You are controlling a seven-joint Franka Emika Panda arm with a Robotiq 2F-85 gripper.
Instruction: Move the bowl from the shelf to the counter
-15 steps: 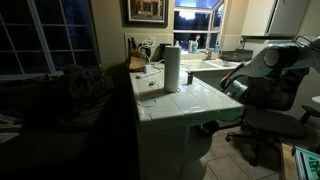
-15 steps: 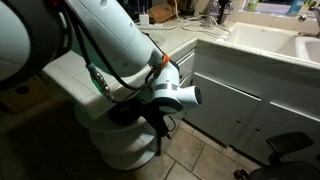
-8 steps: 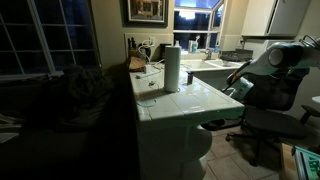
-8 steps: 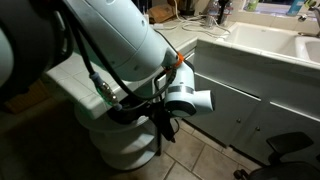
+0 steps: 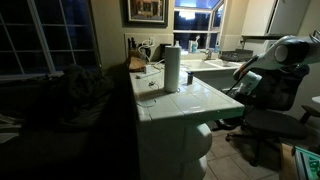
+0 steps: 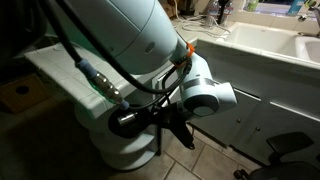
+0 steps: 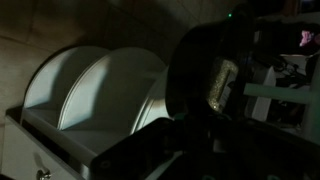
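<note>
The bowl (image 6: 124, 122) is still below the counter's edge, so the robot's gripper needs to rise past that edge, then move over the white tiles near the paper towel roll, go down and let go.
The bowl (image 6: 124, 122) is small, dark and glossy, at the rounded white shelf (image 6: 120, 152) under the end of the counter (image 6: 52, 62). My gripper (image 6: 158, 118) is down at shelf level and seems shut on the bowl's rim. In an exterior view the bowl is a dark patch (image 5: 204, 128) below the white tiled counter (image 5: 190, 97), with my arm (image 5: 268, 62) reaching in. In the wrist view the dark bowl (image 7: 195, 85) fills the middle between the jaws (image 7: 200, 135), which are lost in shadow.
A tall white paper towel roll (image 5: 172, 67) stands on the counter. A white sink unit with cabinet doors (image 6: 255, 95) runs beside it. An office chair (image 5: 268, 125) stands behind my arm. The curved white shelves (image 7: 95, 90) lie left of the bowl. The floor is tiled (image 6: 215, 160).
My wrist has swung up and outward from the shelf, and the forearm has risen. The dark bowl has shifted slightly outward with the gripper.
</note>
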